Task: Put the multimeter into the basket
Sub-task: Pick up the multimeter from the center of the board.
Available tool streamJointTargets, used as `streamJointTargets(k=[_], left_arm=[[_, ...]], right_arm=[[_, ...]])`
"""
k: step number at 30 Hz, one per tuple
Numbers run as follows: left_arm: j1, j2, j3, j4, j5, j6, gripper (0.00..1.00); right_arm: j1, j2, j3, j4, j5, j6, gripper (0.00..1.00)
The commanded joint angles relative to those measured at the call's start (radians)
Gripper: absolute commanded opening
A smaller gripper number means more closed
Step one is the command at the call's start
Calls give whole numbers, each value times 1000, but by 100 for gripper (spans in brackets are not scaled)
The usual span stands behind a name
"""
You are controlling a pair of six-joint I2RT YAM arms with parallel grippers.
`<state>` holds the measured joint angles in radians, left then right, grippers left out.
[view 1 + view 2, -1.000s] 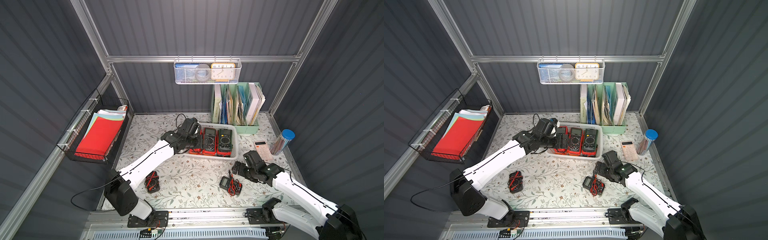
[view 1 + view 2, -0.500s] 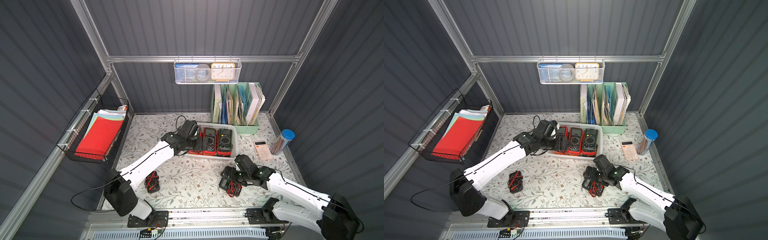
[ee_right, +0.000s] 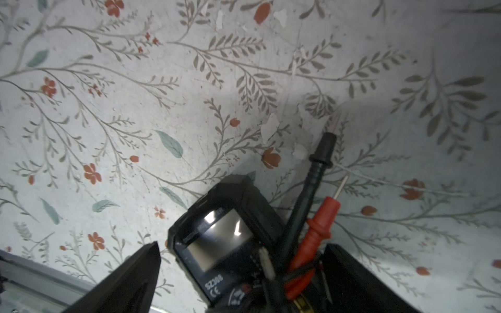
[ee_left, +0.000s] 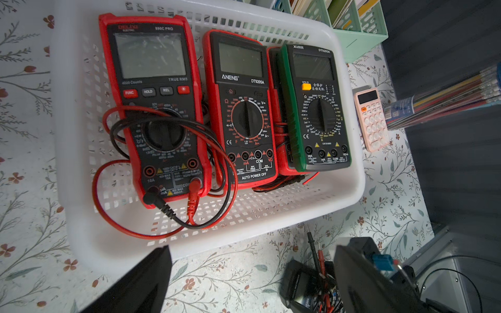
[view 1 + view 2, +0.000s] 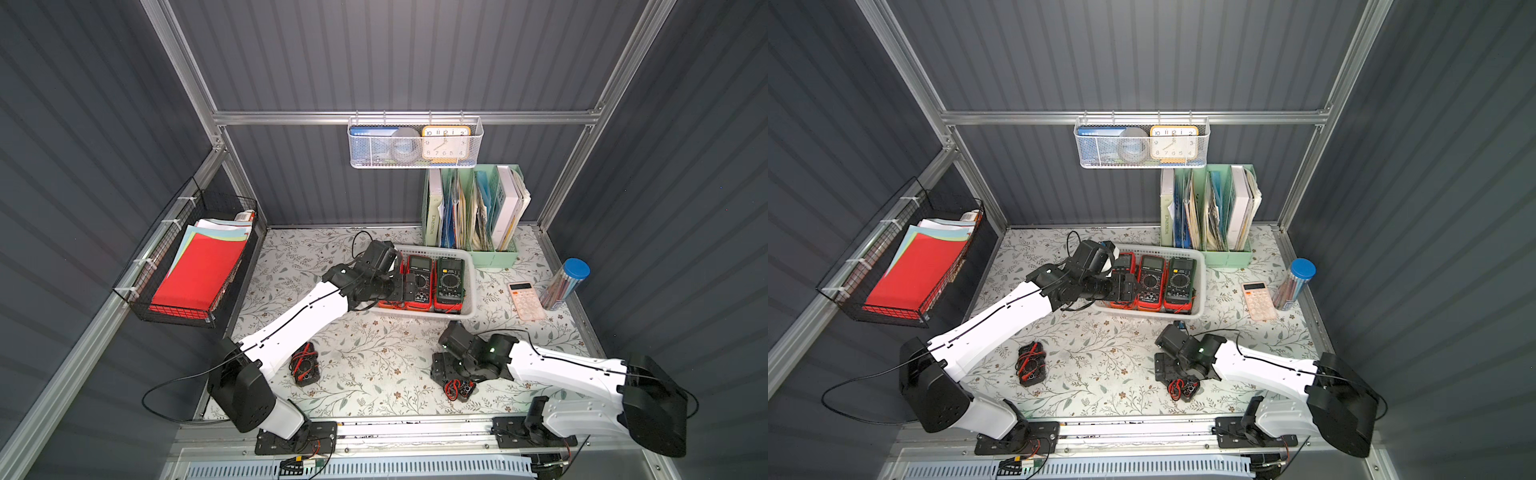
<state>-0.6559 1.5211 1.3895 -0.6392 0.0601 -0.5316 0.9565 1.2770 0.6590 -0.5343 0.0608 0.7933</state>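
My right gripper's open fingers are already on either side of the small black multimeter's body, so I should lower the gripper next and close it there.
The white perforated basket stands at mid-table and holds three large multimeters side by side. A small black multimeter, wrapped in red and black leads, lies on the floral mat near the front. My right gripper is open and low over it, one finger on each side of its body. My left gripper hovers open and empty over the basket's near left part.
A second small black multimeter lies at the front left. A pink calculator and a tube of pens sit right of the basket, a green file holder behind it. A black wire basket hangs on the left wall.
My right arm has swung left and toward the front, coming down over the small black multimeter. The left gripper has stayed over the basket.
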Motion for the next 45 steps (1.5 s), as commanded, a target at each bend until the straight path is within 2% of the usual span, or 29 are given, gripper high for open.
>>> streamJointTargets(k=[1,3,8,11,14,18,21,31,33,38,45], left_arm=[[-5,-9,16,-7,12,1,99],[-4,-9,52,-8,14,3,99],[-4,-14,36,-11,15,5,99],[-4,-22,-5,-8,18,1,99],[-5,-26,-23,-3,19,-4,99],[-4,-27,-35,1,19,-5,99],[-4,-23,-44,7,18,-6,99],[-3,-34,-103,30,17,-33,99],[-3,-45,-116,29,29,-77,99],[0,-53,-91,5,-9,-83,99],[77,-57,-37,-37,-2,-89,99]], right_arm=[[25,57,14,-62,51,-53,99],[30,87,16,-61,57,-64,99],[31,120,16,-62,70,-75,97],[31,128,17,-58,70,-80,88],[31,128,22,-59,69,-80,84],[31,114,33,-76,91,-79,69],[31,85,44,-92,117,-78,63],[13,-26,168,-141,147,-66,60],[-8,-48,198,-120,144,-71,60],[-127,-41,304,-72,44,-84,60],[-276,120,520,13,-33,-134,59]])
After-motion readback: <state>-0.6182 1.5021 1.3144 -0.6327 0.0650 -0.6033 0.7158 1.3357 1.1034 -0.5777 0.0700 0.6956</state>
